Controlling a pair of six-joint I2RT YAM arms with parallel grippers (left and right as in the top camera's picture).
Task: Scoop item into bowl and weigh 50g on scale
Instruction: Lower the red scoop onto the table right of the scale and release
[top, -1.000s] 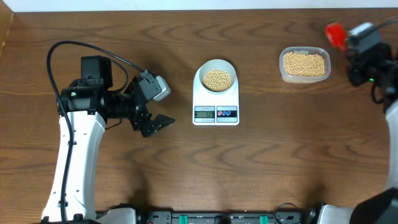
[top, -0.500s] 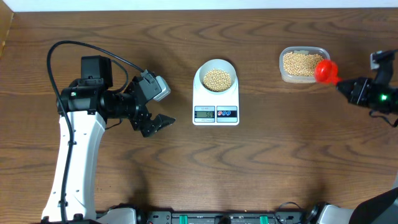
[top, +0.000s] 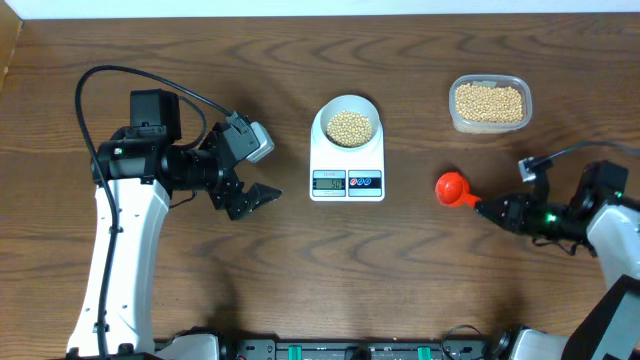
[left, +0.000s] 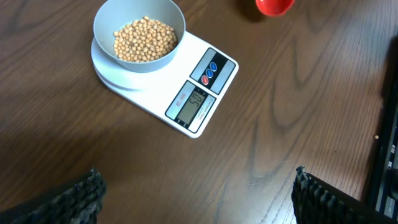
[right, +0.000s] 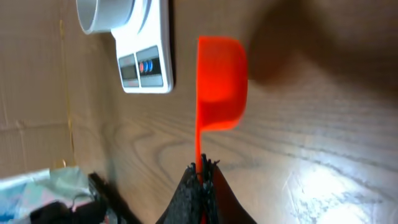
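The display already shows about fifty. My right gripper needs to move down toward the bare tabletop beside the scale next and let go of the red scoop's handle.
The white bowl (top: 348, 124) holds tan beans (top: 349, 128) and sits on the white scale (top: 347, 180) at the table's middle. In the left wrist view the bowl (left: 139, 18) with beans (left: 144, 40) is on the scale (left: 198, 106), whose display reads about 50. A clear tub (top: 489, 104) of beans stands at the back right. My right gripper (top: 492, 210) is shut on the handle of a red scoop (top: 452, 187), low over the table right of the scale; the scoop (right: 221, 84) looks empty. My left gripper (top: 262, 197) is open and empty, left of the scale.
The scale (right: 146, 62) and bowl (right: 106, 14) also show in the right wrist view. A black frame runs along the table's front edge (top: 350, 350). A cable (top: 140, 75) loops over the left arm.
My right gripper has carried the red scoop from beside the tub forward and left, down to a spot right of the scale. The left arm has not moved.
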